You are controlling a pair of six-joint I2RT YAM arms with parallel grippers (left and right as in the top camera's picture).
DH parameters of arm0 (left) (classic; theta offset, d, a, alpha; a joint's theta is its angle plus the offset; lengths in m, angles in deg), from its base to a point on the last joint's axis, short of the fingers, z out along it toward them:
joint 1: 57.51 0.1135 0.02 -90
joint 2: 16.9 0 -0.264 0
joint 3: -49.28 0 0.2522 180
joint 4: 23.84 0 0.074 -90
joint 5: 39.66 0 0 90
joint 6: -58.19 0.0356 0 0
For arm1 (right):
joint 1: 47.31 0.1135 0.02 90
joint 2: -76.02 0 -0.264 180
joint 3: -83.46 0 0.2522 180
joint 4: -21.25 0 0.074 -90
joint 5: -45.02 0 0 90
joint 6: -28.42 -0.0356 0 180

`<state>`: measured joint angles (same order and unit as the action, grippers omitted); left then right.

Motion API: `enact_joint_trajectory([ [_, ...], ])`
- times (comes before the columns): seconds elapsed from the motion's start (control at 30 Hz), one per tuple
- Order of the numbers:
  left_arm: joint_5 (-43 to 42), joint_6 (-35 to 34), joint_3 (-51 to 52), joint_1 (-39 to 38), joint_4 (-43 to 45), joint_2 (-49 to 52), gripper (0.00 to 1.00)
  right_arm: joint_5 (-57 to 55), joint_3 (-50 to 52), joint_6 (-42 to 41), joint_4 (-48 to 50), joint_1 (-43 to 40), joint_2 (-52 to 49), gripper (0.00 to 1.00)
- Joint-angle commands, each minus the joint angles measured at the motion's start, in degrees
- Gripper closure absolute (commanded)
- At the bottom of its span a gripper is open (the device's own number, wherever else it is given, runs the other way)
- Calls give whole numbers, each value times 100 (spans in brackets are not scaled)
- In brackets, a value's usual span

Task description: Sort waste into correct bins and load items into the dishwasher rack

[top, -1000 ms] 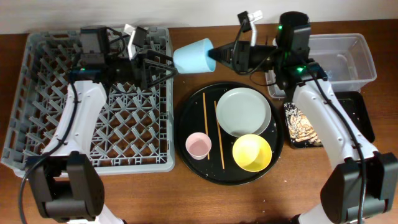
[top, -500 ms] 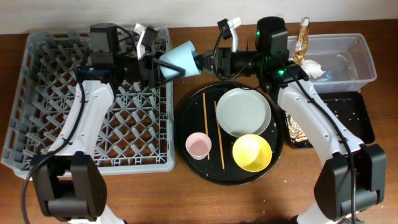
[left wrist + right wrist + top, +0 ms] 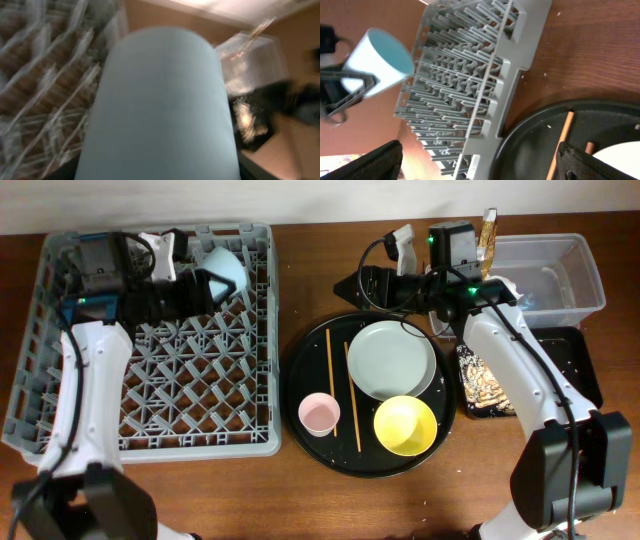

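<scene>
The rack's near corner beside the round black tray (image 3: 300,380) is empty. I will bring the light-blue cup back and down there next with my left gripper.
A light-blue cup (image 3: 226,264) hangs tilted over the back right of the grey dishwasher rack (image 3: 60,430), and my left gripper (image 3: 208,280) is shut on it. The cup (image 3: 160,100) fills the left wrist view, hiding the fingers there. My right gripper (image 3: 347,285) stands open and empty over the back of the round black tray (image 3: 300,380). On that tray lie a grey plate (image 3: 392,358), a yellow bowl (image 3: 405,425), a pink cup (image 3: 319,414) and two chopsticks (image 3: 329,375). The right wrist view shows the cup (image 3: 377,62) held beyond the rack (image 3: 470,75).
A clear tub (image 3: 560,275) sits at the back right with a white napkin (image 3: 505,288) at its left end and a brown-and-gold wrapper (image 3: 489,228) beside it. The black rectangular tray (image 3: 575,370) in front holds food scraps (image 3: 485,385).
The blue cup passed from my right gripper to my left, which carried it left over the rack. My right gripper opened and drew back to the right.
</scene>
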<state>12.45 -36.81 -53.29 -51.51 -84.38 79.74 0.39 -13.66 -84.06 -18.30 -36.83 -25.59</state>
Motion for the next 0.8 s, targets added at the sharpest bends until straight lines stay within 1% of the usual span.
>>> enact_joint_trajectory([
  [0.0, 2240, 249, -761, -393, -1502, -492, 47, -221, -22, 127, -50, 4, 2, 1],
  [0.03, 2398, 249, -883, -481, -1895, -496, 47, -260, -22, 131, -155, 4, 2, 1],
  [0.1, 2446, 249, -938, -844, -2857, -468, 47, -260, -22, 201, -339, 4, 2, 2],
  [0.17, 2605, 245, -870, -1169, -3318, -382, 47, -291, -22, 387, -533, 4, 2, 2],
  [0.23, 3169, 46, -761, -1480, -3735, -179, 46, -566, -22, 387, -793, 4, 2, 1],
  [0.3, 3176, 46, -599, -1639, -3755, 52, 46, -691, -22, 389, -911, 4, 2, 1],
  [0.37, 3174, -138, -295, -1672, -3547, 293, 47, -688, -22, 428, -1008, 4, 2, 2],
  [0.5, 3147, -142, 85, -1672, -3169, 608, 47, -688, -22, 431, -1049, 4, 2, 2],
  [0.67, 3132, -142, 208, -1698, -3158, 881, 45, -688, -22, 428, -1054, 4, 2, 2],
  [0.7, 3132, -142, 229, -1698, -3143, 892, 41, -691, -22, 428, -1054, 4, 2, 2],
  [0.77, 3132, -142, 238, -1698, -3147, 890, 26, -684, -22, 426, -1099, 4, 2, 1],
])
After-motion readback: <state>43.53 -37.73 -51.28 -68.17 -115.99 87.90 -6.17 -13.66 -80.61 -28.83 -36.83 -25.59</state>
